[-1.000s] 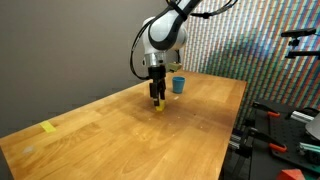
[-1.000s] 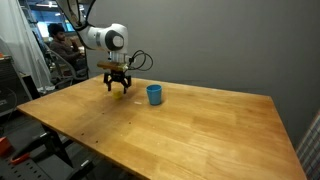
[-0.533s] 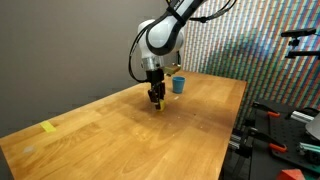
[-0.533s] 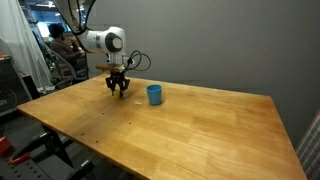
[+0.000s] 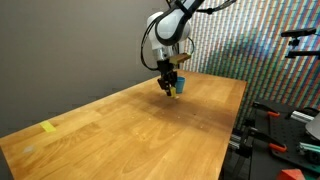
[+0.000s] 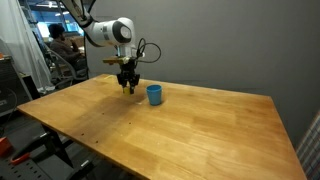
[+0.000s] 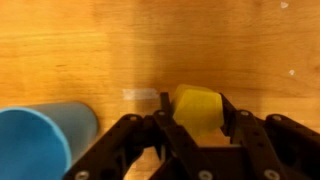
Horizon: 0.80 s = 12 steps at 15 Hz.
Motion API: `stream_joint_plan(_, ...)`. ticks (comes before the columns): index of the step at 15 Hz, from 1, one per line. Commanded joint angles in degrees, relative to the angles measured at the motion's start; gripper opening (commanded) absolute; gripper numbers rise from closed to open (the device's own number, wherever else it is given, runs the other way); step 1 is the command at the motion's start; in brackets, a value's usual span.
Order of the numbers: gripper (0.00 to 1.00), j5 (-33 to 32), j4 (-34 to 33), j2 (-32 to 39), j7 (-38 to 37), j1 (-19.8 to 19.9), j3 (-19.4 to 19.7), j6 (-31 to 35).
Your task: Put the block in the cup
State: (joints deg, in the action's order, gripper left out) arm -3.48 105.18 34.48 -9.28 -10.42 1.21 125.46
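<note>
I should lift the pinched block over the blue cup (image 6: 154, 95) with my gripper and then lower it to the cup's open rim, because the block hangs low beside the cup.
The small yellow block (image 7: 197, 112) sits pinched between my gripper's (image 7: 194, 103) two black fingers in the wrist view, so the gripper is shut on it. In both exterior views the gripper (image 5: 169, 88) (image 6: 127, 87) hangs a little above the wooden table (image 5: 120, 130), close beside the blue cup (image 6: 154, 95). A speck of yellow block (image 5: 170, 93) shows at the fingertips. The cup (image 5: 180, 85) is partly covered by the gripper in an exterior view. In the wrist view the cup's (image 7: 40, 142) open rim lies at the lower left, apart from the block.
A flat yellow tape patch (image 5: 48, 127) lies near the table's far end. Tools and red clamps (image 5: 285, 125) stand past the table edge. A person (image 6: 60, 38) sits in the background. A pale tape mark (image 7: 140, 94) lies on the wood near the block.
The fingers closed on the block, which was on the table. The gripper then rose and moved toward the blue cup with the block in it.
</note>
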Motion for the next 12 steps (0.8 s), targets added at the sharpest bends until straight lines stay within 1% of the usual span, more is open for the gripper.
stream_joint_plan(1,0.21,-2.10,3.13,-7.97,-3.88,1.33,2.11,-1.85)
stream_joint_plan(4,0.21,-1.71,3.12,-11.43,-4.92,3.42,3.11,-2.44)
stream_joint_plan(7,0.21,-1.02,3.92,-13.01,-5.31,5.73,3.52,-1.09)
stream_joint_plan(9,0.21,-1.19,3.98,-12.55,-6.17,6.72,3.81,-0.58)
stream_joint_plan(12,0.21,-0.30,3.78,-10.52,-4.36,8.44,3.32,0.33)
